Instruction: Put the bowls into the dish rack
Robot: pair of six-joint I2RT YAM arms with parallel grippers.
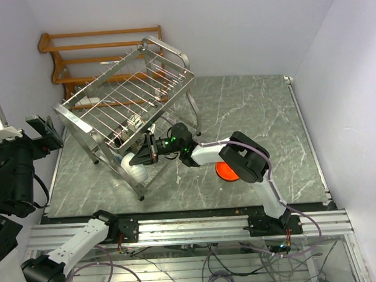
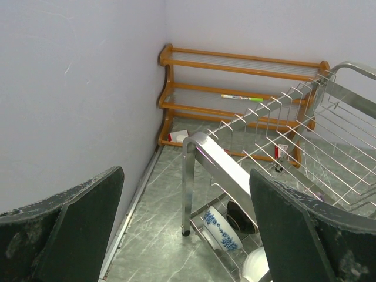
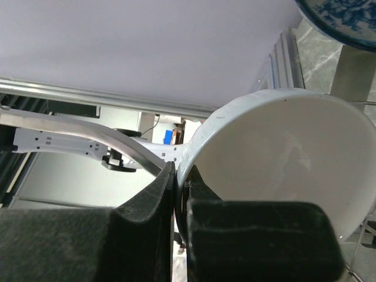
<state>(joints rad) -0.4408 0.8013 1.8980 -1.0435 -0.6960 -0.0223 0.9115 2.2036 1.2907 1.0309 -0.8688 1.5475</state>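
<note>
My right gripper should next move the white bowl [image 1: 134, 171] a little further into the lower level of the dish rack, beside the blue-and-white bowl [image 2: 224, 230], before I let go of it.
The silver wire dish rack [image 1: 133, 96] stands at the table's back left. My right gripper [image 1: 141, 158] reaches into its lower tier and is shut on the rim of the white bowl [image 1: 134, 171], which fills the right wrist view [image 3: 288, 153] with the jaws [image 3: 182, 176] pinching its edge. The blue-and-white bowl [image 2: 224, 230] and the dark tan-brown bowl [image 2: 241, 216] stand on edge in the lower tier, next to the white bowl [image 2: 258, 267]. The orange-red bowl [image 1: 225, 171] lies on the table, partly hidden by my right arm. My left gripper [image 2: 185, 176] is open and empty, left of the rack.
A brown wooden slatted rack [image 2: 235, 88] stands against the back wall behind the silver rack, with a pen on a shelf. White walls close the left, back and right sides. The silver rack's leg [image 2: 188, 194] is just ahead of my left gripper.
</note>
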